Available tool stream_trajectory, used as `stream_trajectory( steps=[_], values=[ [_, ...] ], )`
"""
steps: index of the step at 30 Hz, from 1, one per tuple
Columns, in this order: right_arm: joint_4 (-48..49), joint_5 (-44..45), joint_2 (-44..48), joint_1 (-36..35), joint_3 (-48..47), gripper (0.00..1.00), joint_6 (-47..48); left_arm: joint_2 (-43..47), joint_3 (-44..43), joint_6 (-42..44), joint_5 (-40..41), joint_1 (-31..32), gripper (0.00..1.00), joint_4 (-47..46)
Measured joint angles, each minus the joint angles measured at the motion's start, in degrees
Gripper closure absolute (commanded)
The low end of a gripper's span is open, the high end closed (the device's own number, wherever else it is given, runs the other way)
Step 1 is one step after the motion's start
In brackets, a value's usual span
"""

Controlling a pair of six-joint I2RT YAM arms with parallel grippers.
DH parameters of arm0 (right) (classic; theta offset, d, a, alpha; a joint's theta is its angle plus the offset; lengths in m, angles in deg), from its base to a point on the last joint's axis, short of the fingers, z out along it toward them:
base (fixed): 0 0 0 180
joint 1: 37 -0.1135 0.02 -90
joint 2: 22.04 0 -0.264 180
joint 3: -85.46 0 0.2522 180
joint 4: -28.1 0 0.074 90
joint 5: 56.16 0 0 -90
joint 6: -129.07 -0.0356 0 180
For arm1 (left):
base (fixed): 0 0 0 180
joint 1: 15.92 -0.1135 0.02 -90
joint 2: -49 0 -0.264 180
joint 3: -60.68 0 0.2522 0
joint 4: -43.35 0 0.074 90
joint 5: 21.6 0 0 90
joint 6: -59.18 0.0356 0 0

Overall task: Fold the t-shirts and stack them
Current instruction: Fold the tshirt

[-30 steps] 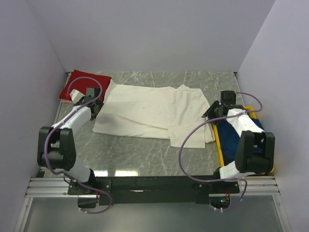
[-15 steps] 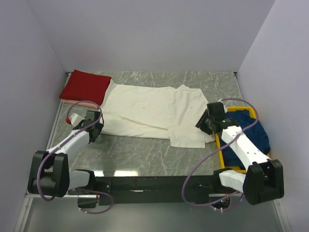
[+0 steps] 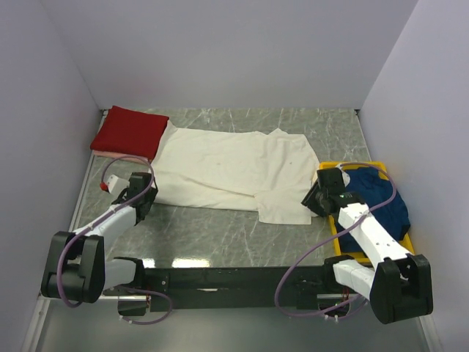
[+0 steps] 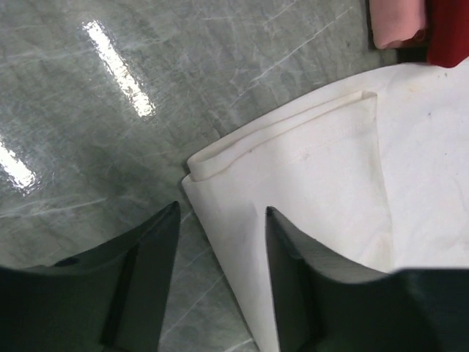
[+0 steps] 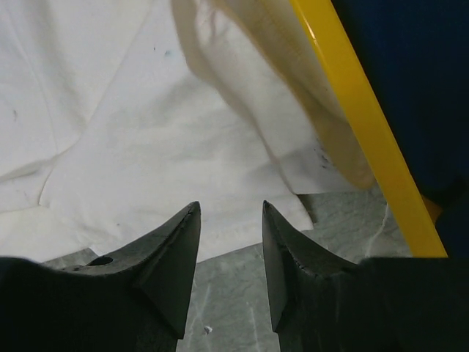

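Note:
I next need to lower my right gripper's open fingers back around the stitched hem's near corner by the bin (image 5: 303, 220), since it is below and back from them.
A large cream t-shirt (image 3: 227, 172) lies spread across the middle of the table. A folded dark red t-shirt (image 3: 132, 132) sits at the back left on a pink one (image 4: 396, 22). A navy t-shirt (image 3: 385, 205) lies in the yellow bin. My left gripper (image 3: 143, 205) is open and low at the cream shirt's folded near-left corner (image 4: 315, 169); its jaws (image 4: 223, 209) straddle the cloth edge. My right gripper (image 3: 314, 199) is open over the shirt's near-right hem (image 5: 146, 139), with its tips (image 5: 231, 205) at the edge and nothing held.
The yellow bin (image 3: 352, 166) stands at the right, its rim (image 5: 359, 125) close beside my right gripper, with cream cloth lapping against it. Grey marble table (image 3: 220, 235) shows along the near side. White walls close in the left, back and right.
Both grippers have moved toward the near edge. The left went from beside the red shirt to the cream shirt's near-left corner, the right to its near-right hem. The shirts have not moved.

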Motion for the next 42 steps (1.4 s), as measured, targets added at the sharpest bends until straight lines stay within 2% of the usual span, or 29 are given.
stream_trajectory(
  steps=[3, 4, 5, 6, 13, 19, 23, 30, 34, 42],
  values=[
    [0.0, -0.2, 0.3, 0.0, 0.7, 0.53, 0.0, -0.4, 0.8, 0.0, 0.0, 0.0, 0.57, -1.6],
    [-0.1, -0.3, 0.3, 0.0, 0.8, 0.53, 0.0, -0.7, 1.0, 0.0, 0.0, 0.0, 0.71, -2.1],
    [-0.2, -0.3, 0.3, 0.0, 0.9, 0.53, 0.0, -1.0, 1.0, -0.1, 0.0, 0.0, 0.80, -2.4],
    [-0.3, -0.5, 0.3, 0.0, 0.9, 0.53, 0.0, -1.3, 1.1, 0.0, 0.0, 0.0, 0.99, -2.6],
    [-1.2, -2.7, 1.5, 0.0, 1.2, 0.53, 0.3, 1.5, 1.1, -1.7, 1.7, -0.7, 0.99, 2.0],
    [-3.6, -4.4, 4.9, -1.6, 3.6, 0.53, -0.3, 16.9, 4.1, -4.9, 4.3, -2.2, 0.99, 9.2],
    [-5.4, -4.8, 8.0, -4.1, 5.8, 0.54, -1.9, 23.1, 4.7, -6.0, 5.9, -2.5, 0.99, 12.5],
    [-5.4, -5.2, 9.6, -5.2, 10.4, 0.56, -4.1, 19.8, 4.7, -6.2, 6.0, -2.8, 0.99, 13.4],
    [-4.5, -5.0, 7.8, -5.7, 10.6, 0.57, -4.7, 17.0, 4.7, -6.0, 5.5, -2.8, 0.99, 13.2],
    [0.7, -4.4, 1.9, -6.7, 10.1, 0.60, -6.1, 16.9, 4.7, -4.9, 5.5, -2.8, 0.99, 12.5]
  ],
)
